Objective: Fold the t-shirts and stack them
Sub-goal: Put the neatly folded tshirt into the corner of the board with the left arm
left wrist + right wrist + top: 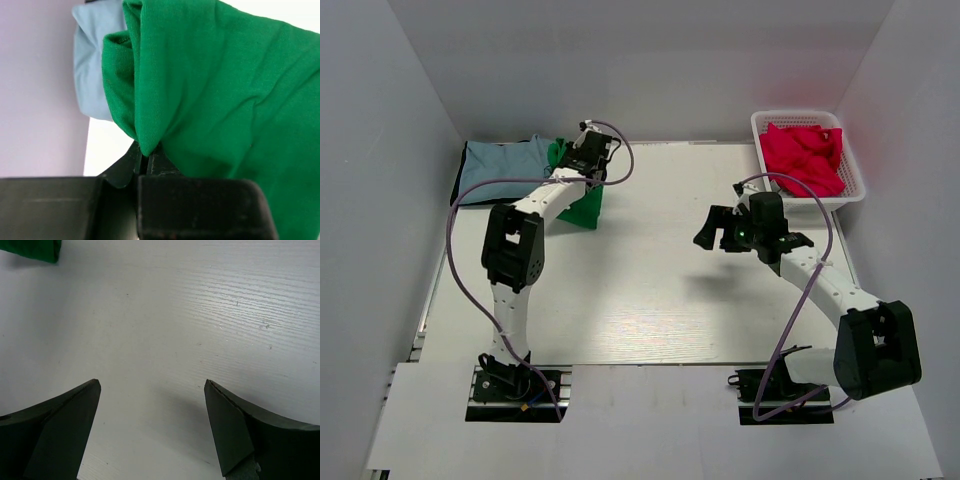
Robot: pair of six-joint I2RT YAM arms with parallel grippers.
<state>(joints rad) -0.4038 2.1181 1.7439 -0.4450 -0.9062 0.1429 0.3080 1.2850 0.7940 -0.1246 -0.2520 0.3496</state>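
The green t-shirt needs to go up and to the left in the top view next, across to the folded light blue t-shirt (505, 165) (94, 70), and then my left gripper should lower it and let it go there, stacked.
A green t-shirt (584, 208), folded, hangs from my left gripper (570, 156) at the back left of the table. In the left wrist view the left gripper (145, 156) is shut on a fold of the green t-shirt (215, 100). A folded light blue t-shirt (505, 165) lies at the back left corner, just left of the green one; it also shows in the left wrist view (90, 70). My right gripper (715, 232) is open and empty above the bare table; in the right wrist view the right gripper (152, 390) has its jaws wide apart.
A white basket (855, 180) at the back right holds crumpled red t-shirts (805, 155). Grey walls close in the left, back and right sides. A corner of the green shirt (35, 250) shows at the top left of the right wrist view.
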